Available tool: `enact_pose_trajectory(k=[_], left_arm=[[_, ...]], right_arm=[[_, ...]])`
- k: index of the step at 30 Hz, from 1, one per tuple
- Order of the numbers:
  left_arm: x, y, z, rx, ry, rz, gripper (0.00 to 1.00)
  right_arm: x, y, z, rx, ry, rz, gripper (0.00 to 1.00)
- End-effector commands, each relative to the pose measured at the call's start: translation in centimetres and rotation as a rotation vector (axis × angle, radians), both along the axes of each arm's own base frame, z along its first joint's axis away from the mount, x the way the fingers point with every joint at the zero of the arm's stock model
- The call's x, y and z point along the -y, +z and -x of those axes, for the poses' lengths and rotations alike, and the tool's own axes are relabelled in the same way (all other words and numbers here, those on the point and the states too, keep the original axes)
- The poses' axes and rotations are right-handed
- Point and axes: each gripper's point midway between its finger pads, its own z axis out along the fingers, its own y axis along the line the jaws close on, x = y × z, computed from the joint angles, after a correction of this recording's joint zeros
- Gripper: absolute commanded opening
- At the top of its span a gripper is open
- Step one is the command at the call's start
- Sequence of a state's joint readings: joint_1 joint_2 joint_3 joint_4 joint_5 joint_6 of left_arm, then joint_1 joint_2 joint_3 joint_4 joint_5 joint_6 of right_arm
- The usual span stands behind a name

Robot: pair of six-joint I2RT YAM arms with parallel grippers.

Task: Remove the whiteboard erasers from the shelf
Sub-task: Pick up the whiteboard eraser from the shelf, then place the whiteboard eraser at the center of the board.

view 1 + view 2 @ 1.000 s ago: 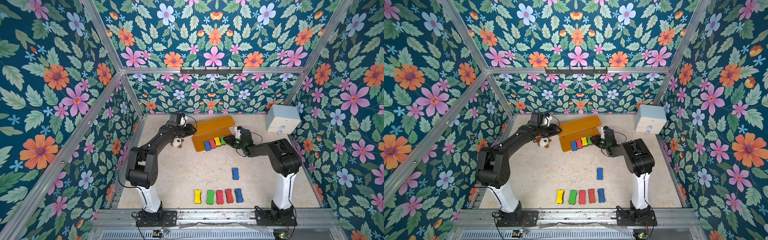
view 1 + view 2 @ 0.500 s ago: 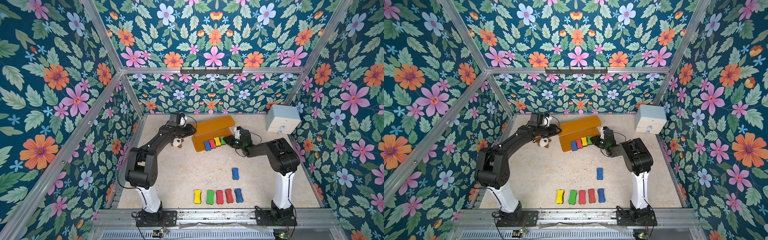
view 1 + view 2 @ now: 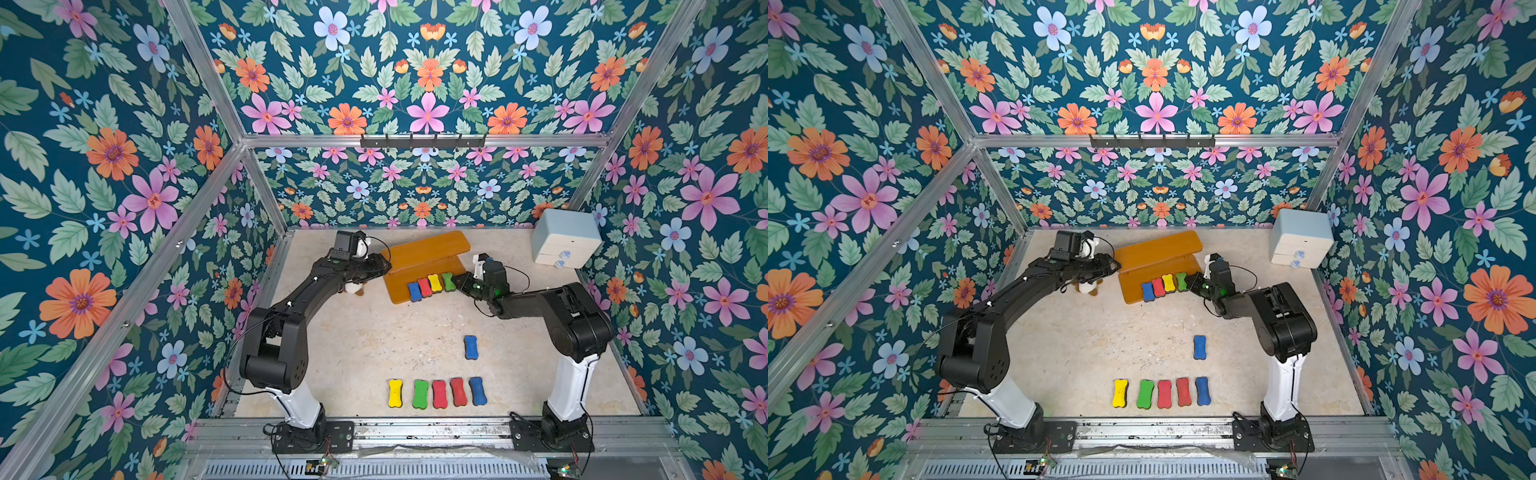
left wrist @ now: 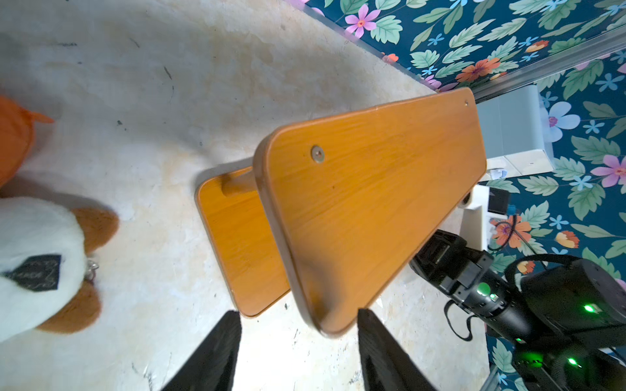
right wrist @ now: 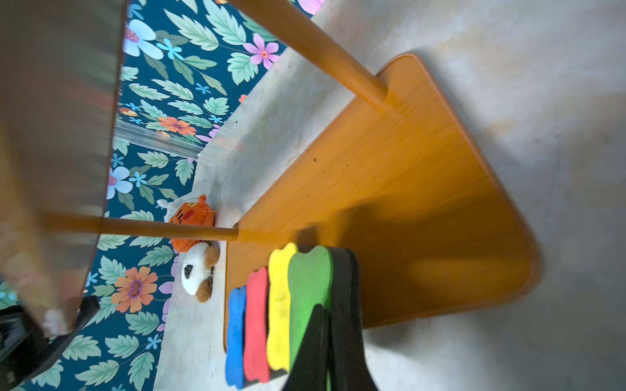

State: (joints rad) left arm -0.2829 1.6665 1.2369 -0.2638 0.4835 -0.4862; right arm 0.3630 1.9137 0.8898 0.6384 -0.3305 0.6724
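The green eraser comes back off the shelf [image 3: 430, 249] and down in my right gripper next. It then goes beside the lone blue eraser, where the floor is clear.
The orange-brown shelf [image 3: 430, 249] stands at the back. Four whiteboard erasers sit in a row on its lower board: blue [image 3: 414, 291], red [image 3: 424, 286], yellow [image 3: 435, 283] and green [image 3: 447, 280]. My right gripper [image 3: 458, 284] [image 5: 328, 325] is shut on the green eraser [image 5: 310, 281], pinching its near end. My left gripper [image 3: 386, 270] [image 4: 298, 338] is open at the shelf's other end, with a corner of the upper board [image 4: 372, 210] between its fingertips. Several erasers [image 3: 439, 394] lie in a row near the front edge, and a lone blue one [image 3: 471, 347] lies further in.
A pale blue-white drawer box [image 3: 565, 239] stands in the back right corner. A brown-white plush toy [image 3: 355, 288] lies under my left arm beside the shelf, with an orange plush [image 5: 191, 216] behind it. Flowered walls close in the floor on three sides.
My right gripper has closed onto the green eraser. My left gripper's jaws have spread wider. Both arms have stayed nearly in place.
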Motion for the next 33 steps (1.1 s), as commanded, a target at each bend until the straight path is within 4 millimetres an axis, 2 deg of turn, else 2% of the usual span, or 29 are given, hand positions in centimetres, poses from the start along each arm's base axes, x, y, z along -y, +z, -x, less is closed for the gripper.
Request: enact_pose_trajectory(k=[1, 5, 6, 12, 16, 21, 33], left_arm=[[-0.1, 0.7, 0.7, 0.053, -0.007, -0.054, 0.61], [0.0, 0.7, 1.5, 0.057, -0.02, -0.041, 0.61], [0.0, 0.7, 1.7, 0.056, -0.023, -0.037, 0.61], [0.4, 1.4, 2.4, 0.071, -0.031, -0.015, 0.62], [0.5, 1.6, 2.6, 0.08, -0.034, -0.01, 0.62], [0.7, 1.5, 2.7, 0.079, -0.04, -0.005, 0.62], [0.5, 1.1, 2.7, 0.078, -0.043, -0.025, 0.62]], right_arm=[[0.4, 0.9, 1.5, 0.008, -0.052, 0.02, 0.04], [0.8, 1.0, 5.9, -0.005, -0.099, 0.045, 0.03], [0.8, 1.5, 7.2, 0.002, -0.106, 0.042, 0.03], [0.1, -0.1, 15.4, -0.066, -0.129, 0.093, 0.03], [-0.2, -1.2, 19.0, -0.104, -0.129, 0.107, 0.03], [-0.3, -2.1, 20.8, -0.126, -0.127, 0.132, 0.03], [0.5, -4.3, 22.5, -0.161, -0.137, 0.158, 0.04]])
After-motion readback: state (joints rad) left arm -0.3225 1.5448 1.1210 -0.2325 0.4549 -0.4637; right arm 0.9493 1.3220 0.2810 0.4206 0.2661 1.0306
